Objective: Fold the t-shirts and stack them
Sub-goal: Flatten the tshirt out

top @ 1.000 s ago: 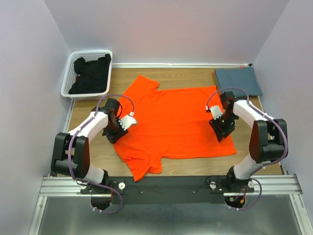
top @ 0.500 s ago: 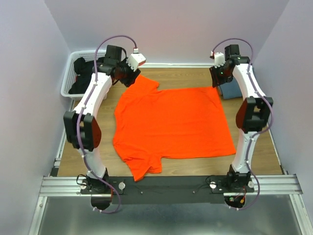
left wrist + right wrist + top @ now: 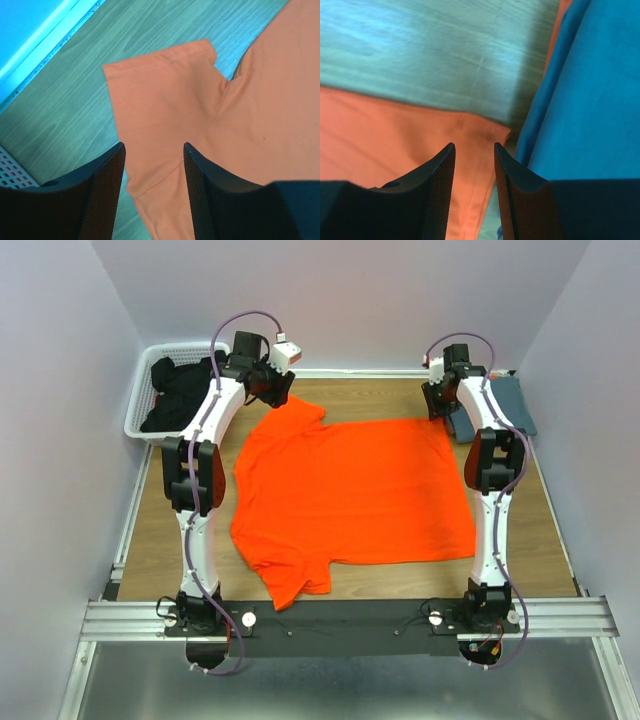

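The far sleeve's edge (image 3: 271, 413) (image 3: 117, 126) that faces the basket is below my left gripper, so I should move the gripper down onto it with its fingers open.
The orange t-shirt (image 3: 350, 495) lies spread flat on the wooden table. My left gripper (image 3: 272, 390) hovers open over its far left sleeve (image 3: 165, 95), jaws apart with the sleeve's shoulder edge between them. My right gripper (image 3: 437, 405) is down low at the shirt's far right corner (image 3: 485, 135), jaws partly open at the hem. The slate blue-grey t-shirt (image 3: 510, 405) lies folded at the far right, partly hidden behind the right arm; it fills the right side of the right wrist view (image 3: 590, 90).
A white basket (image 3: 140, 410) holding dark clothes (image 3: 185, 395) stands at the far left, close to my left arm. White walls enclose the table on three sides. The black rail (image 3: 340, 615) carries both arm bases at the near edge.
Both arms swung from the shirt's mid sides to its far edge: the left gripper to the far left sleeve, the right gripper to the far right corner. The shirt has not moved.
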### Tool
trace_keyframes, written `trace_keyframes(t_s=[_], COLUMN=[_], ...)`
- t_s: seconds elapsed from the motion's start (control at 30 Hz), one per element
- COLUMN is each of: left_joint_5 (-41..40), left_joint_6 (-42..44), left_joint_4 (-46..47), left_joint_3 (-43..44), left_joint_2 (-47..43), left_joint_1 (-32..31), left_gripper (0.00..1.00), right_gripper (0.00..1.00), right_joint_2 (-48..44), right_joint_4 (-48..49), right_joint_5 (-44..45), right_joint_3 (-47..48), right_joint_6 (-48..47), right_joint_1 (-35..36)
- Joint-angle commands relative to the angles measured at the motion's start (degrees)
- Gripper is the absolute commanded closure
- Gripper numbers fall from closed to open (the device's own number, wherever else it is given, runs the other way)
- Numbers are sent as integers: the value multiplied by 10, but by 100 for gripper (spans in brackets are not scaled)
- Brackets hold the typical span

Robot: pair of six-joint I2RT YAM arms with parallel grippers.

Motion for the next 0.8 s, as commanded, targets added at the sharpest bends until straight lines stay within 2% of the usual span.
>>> trace_keyframes(t_s=[0.0, 0.3, 0.47, 0.67, 0.73, 0.77], left_joint_5=[7, 5, -1, -21, -27, -30], left_joint_6=[-16, -24, -32, -76, -89, -103], left_joint_4=[23, 44, 45, 36, 28, 22], left_joint_3=[-4, -19, -8, 44, 73, 100], left_joint_2=[15, 27, 41, 97, 121, 143], left_joint_1=[6, 9, 10, 15, 19, 23], left_gripper=[42, 42, 42, 40, 40, 40], right_gripper=[55, 50, 52, 67, 75, 82], right_joint_2=[24, 52, 61, 64, 61, 61], right_joint_4=[46, 76, 76, 75, 74, 75], right_joint_5=[40, 66, 56, 46, 31, 30], right_joint_3=[5, 5, -9, -32, -39, -45], right_joint_6=[-6, 14, 24, 33, 32, 31], right_joint_1=[-2, -3, -4, -4, -3, -3])
